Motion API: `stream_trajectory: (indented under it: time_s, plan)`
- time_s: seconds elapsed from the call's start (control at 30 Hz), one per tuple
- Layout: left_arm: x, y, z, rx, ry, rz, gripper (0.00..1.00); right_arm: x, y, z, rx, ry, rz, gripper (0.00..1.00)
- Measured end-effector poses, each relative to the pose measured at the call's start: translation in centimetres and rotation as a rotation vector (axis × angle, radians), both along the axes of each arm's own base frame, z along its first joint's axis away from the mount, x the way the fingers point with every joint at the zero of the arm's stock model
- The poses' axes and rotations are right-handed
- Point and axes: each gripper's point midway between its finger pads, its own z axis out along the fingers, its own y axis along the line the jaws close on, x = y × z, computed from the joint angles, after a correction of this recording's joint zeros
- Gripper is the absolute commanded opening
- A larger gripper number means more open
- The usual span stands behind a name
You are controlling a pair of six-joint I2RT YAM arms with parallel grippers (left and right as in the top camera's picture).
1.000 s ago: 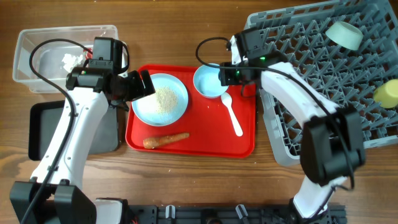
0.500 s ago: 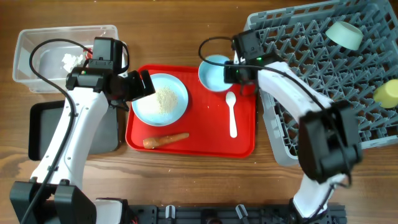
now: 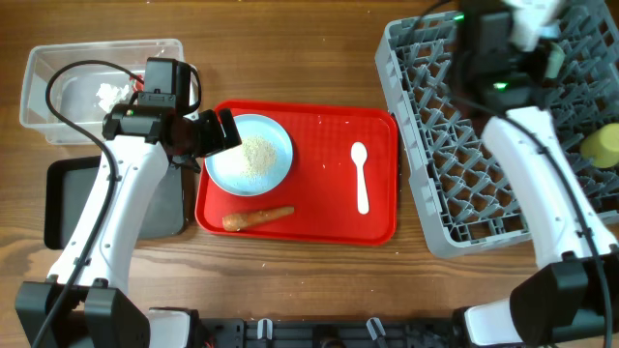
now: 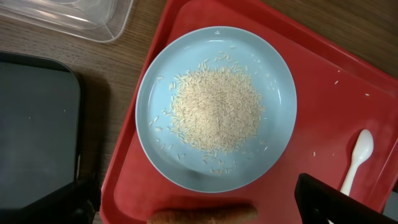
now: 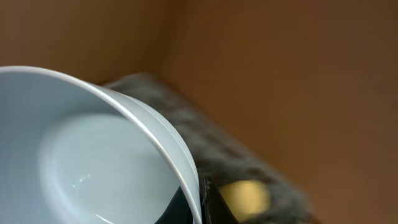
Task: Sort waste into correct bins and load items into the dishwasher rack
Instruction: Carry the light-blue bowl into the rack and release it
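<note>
My right gripper will next bring the bowl down into the far part of the grey rack, because the pale blue bowl (image 5: 93, 155) is high over free pegs of the rack.
The pale blue bowl (image 5: 93, 155) fills the right wrist view, and my right gripper (image 5: 202, 202) is shut on its rim. The right arm (image 3: 498, 58) is raised over the far side of the grey dishwasher rack (image 3: 455, 145). My left gripper (image 3: 224, 131) hangs open above the pale blue plate (image 3: 250, 153), which holds a heap of rice grains (image 4: 216, 117). The orange carrot stick (image 3: 257, 217) lies on the red tray in front of the plate. The white spoon (image 3: 361, 177) lies on the tray's right half. A tissue wad (image 3: 114, 92) sits in the clear tub (image 3: 58, 68).
The red serving tray (image 3: 319, 135) lies between the bins and the rack. The black tray (image 3: 63, 203) sits at the left, partly under the left arm. A yellow-green cup (image 3: 604, 145) stands in the rack at its right edge.
My right gripper has shut on the blue bowl's rim and carried it off the red tray, up over the rack. The spoon has shifted slightly. The left arm has stayed still.
</note>
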Motion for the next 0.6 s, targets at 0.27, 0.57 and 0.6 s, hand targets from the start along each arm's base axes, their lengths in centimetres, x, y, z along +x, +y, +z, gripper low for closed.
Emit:
stream_trajectory:
  time_s: [0.27,0.57,0.6]
  plan:
    - [0.0,0.0,0.0,0.0,0.0,0.0,1.0,-2.3,-8.4,-3.5,-0.118,0.153,-0.31,0.04]
    - [0.0,0.0,0.0,0.0,0.0,0.0,1.0,0.8,-8.0,-13.3,-0.148,0.39,-0.283,0.04]
    - [0.0,0.0,0.0,0.0,0.0,0.0,1.0,0.8,-7.8,-13.5,-0.164,0.397,-0.29,0.04]
